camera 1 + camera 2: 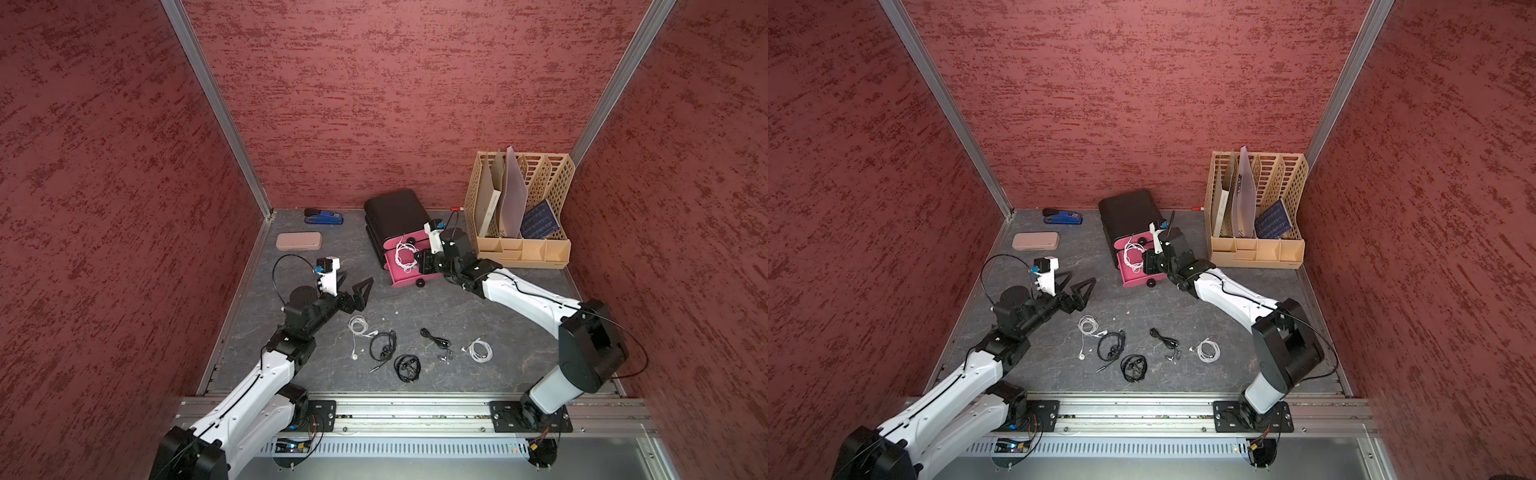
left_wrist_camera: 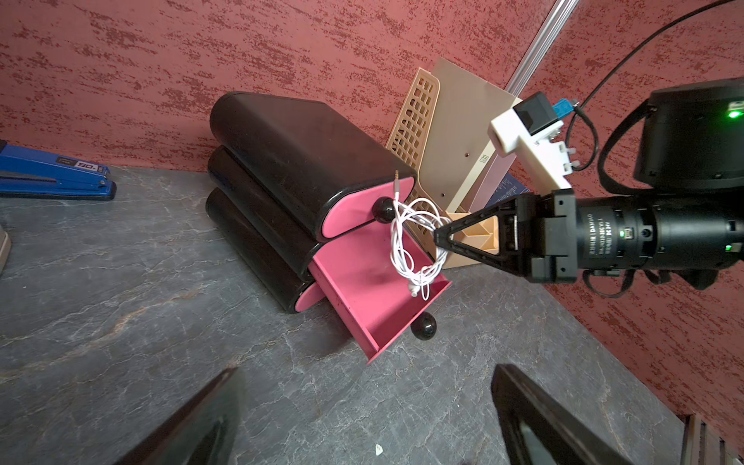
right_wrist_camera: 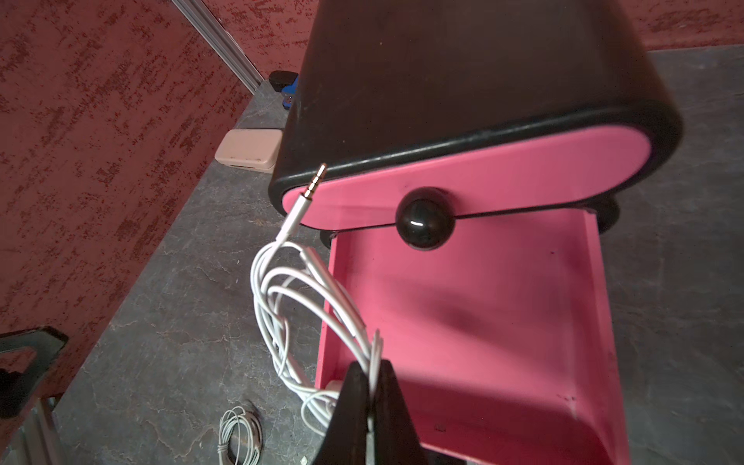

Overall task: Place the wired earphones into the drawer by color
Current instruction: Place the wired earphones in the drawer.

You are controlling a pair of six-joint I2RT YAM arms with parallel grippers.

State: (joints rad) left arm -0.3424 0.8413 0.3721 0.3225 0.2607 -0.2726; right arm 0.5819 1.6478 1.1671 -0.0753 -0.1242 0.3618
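Observation:
The tray's bare bottom lies below my right gripper. I will bring the gripper in from the tray's side and go down to let go of the white coil.
The drawer [image 1: 395,216] is a black cabinet with three pink fronts. Its middle tray [image 2: 374,290] is pulled out and nothing lies in it. My right gripper [image 3: 372,370] is shut on a white coil of wired earphones [image 3: 298,306] and holds it over the tray's side wall; the coil [image 2: 410,241] hangs partly outside the tray, plug up. In both top views the right gripper [image 1: 417,259] [image 1: 1144,262] hangs over the tray. My left gripper [image 1: 353,286] [image 2: 366,374] stands open above bare table, left of the drawer. Several white and black wired earphones [image 1: 383,345] lie loose near the front.
A beige lattice file rack [image 1: 523,208] with folders stands right of the cabinet, close to my right arm. A blue stapler [image 1: 324,216] and a beige case [image 1: 299,241] lie at the back left. Red walls close in three sides.

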